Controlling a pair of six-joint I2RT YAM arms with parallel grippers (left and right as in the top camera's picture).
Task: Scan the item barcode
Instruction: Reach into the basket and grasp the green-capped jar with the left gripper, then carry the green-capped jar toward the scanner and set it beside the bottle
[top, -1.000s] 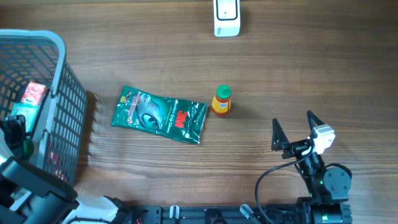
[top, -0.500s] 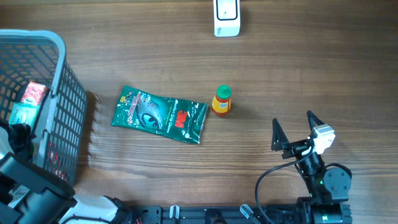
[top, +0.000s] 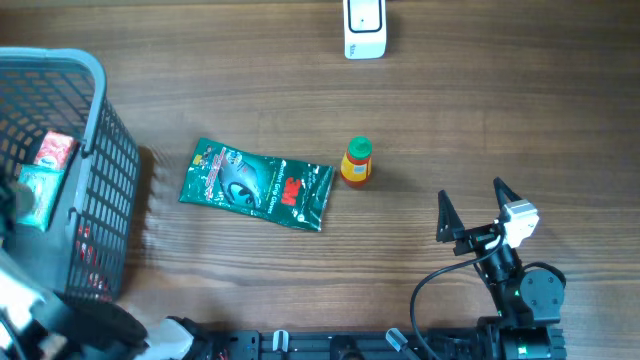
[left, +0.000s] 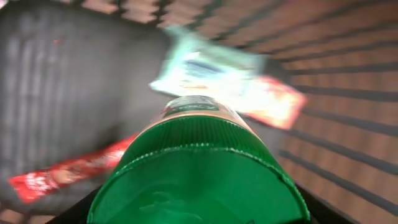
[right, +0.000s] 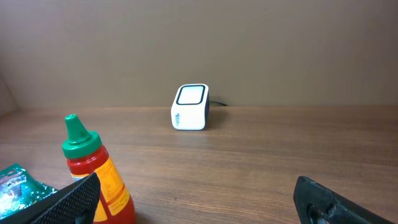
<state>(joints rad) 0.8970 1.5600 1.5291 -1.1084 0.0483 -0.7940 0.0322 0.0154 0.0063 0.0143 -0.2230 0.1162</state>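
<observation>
My left gripper should next lift over the basket's rim and carry the green-capped jar toward the scanner, as the basket's side is between the green-capped jar and the scanner (top: 364, 28).
In the left wrist view a bottle with a wide green cap (left: 199, 180) fills the frame, and my left gripper (left: 199, 214) is shut on it, dark fingers showing at both lower corners. This happens inside the grey basket (top: 100, 150), where the arm is a blur in the overhead view at the far left. The white barcode scanner (top: 364, 28) stands at the table's far edge, also in the right wrist view as the scanner (right: 189, 107). My right gripper (top: 478, 210) rests open near the front right, nothing between its fingers.
A green pouch (top: 257, 184) lies flat mid-table, with a small red sauce bottle (top: 356, 162) upright just to its right. The basket floor holds a pale green packet (left: 205, 65) and red packets (left: 62, 177). The sauce bottle (right: 93, 174) stands left of my right gripper.
My left gripper has closed on the green-capped bottle inside the basket, and the left arm now blurs with motion. The right arm has not moved.
</observation>
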